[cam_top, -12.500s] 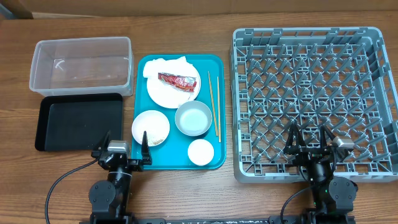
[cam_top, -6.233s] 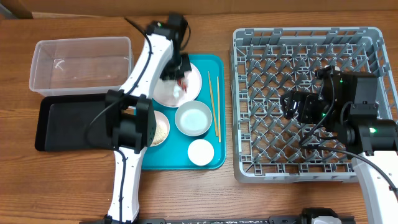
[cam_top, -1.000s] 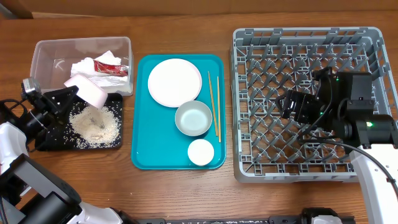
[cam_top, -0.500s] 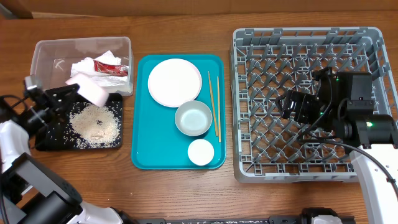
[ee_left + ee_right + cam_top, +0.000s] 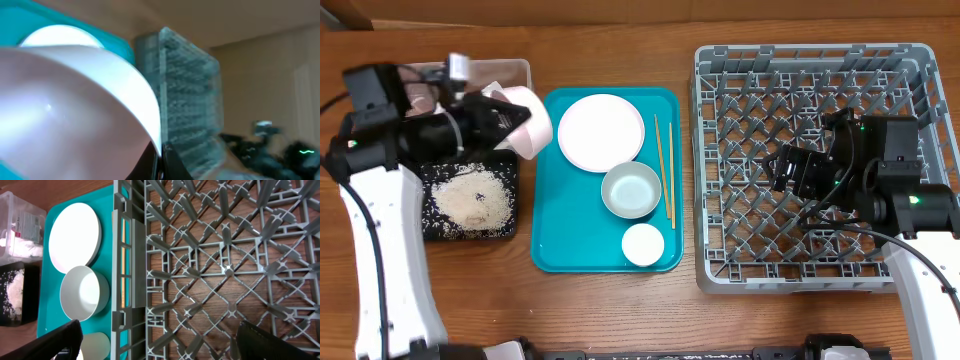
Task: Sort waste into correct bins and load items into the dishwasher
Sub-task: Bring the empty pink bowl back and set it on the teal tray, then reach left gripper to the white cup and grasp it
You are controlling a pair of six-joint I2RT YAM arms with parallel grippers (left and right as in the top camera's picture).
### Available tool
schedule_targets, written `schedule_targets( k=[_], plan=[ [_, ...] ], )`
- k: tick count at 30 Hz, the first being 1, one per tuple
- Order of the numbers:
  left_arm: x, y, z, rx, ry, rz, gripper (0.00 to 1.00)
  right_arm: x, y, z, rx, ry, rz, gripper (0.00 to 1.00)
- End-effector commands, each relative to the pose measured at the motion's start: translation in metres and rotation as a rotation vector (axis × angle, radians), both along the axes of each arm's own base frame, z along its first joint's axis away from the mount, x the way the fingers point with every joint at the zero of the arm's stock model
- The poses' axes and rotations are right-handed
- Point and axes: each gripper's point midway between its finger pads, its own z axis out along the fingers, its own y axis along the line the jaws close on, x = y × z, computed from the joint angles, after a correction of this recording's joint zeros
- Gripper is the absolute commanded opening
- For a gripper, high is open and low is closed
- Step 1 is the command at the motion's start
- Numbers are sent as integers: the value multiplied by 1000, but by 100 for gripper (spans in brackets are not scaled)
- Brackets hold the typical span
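Next, my left gripper first tips downward and moves back, to get the pink bowl down onto the teal tray's near corner by the black tray [image 5: 430, 232].
My left gripper [image 5: 508, 120] is shut on the rim of a pink bowl [image 5: 528, 122] and holds it tilted in the air between the clear tub [image 5: 516, 70] and the teal tray [image 5: 555, 230]. In the left wrist view the bowl [image 5: 70, 110] fills the lower left of the frame, with its rim pinched between the fingers [image 5: 167, 167]. Loose rice [image 5: 472, 198] lies in the black tray [image 5: 430, 232]. Napkins and a red wrapper [image 5: 25, 225] sit in the tub. A plate [image 5: 601, 132], a second bowl [image 5: 631, 190], a cup [image 5: 643, 244] and chopsticks [image 5: 663, 170] rest on the teal tray. My right gripper [image 5: 160, 345] hangs open over the grey dish rack [image 5: 825, 165].
The left arm covers most of the clear tub from above. The rack's upright pegs [image 5: 225, 270] lie right under the right gripper. The rack's left wall [image 5: 125, 255] stands close beside the teal tray. Bare wood table [image 5: 620, 310] runs along the front edge.
The left arm has swung the bowl up and to the right, from over the rice in the black tray to the teal tray's left edge. The right arm has stayed still over the rack.
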Motion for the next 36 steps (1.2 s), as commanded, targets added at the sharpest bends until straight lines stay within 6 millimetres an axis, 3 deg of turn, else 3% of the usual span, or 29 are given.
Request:
schedule_targets(
  k=[1,8,14,21,28,36],
  plan=[
    [-10,7,-27,465,39,29,4,4,-1,10,4,-29,-2,100],
    [-38,-22,-76,811,206,-118,4,3,-1,9,4,-25,-2,100],
    [-55,-42,-133,900,390,-268,4,3,-1,9,4,-22,-2,100],
    [-65,-58,-175,939,523,-371,4,1,-1,8,4,-16,-2,100],
    [-84,-71,-195,985,572,-416,4,1,-1,8,4,-12,-2,100],
    [-92,-79,-207,959,588,-419,4,0,-1,7,3,-10,-2,100]
  ],
)
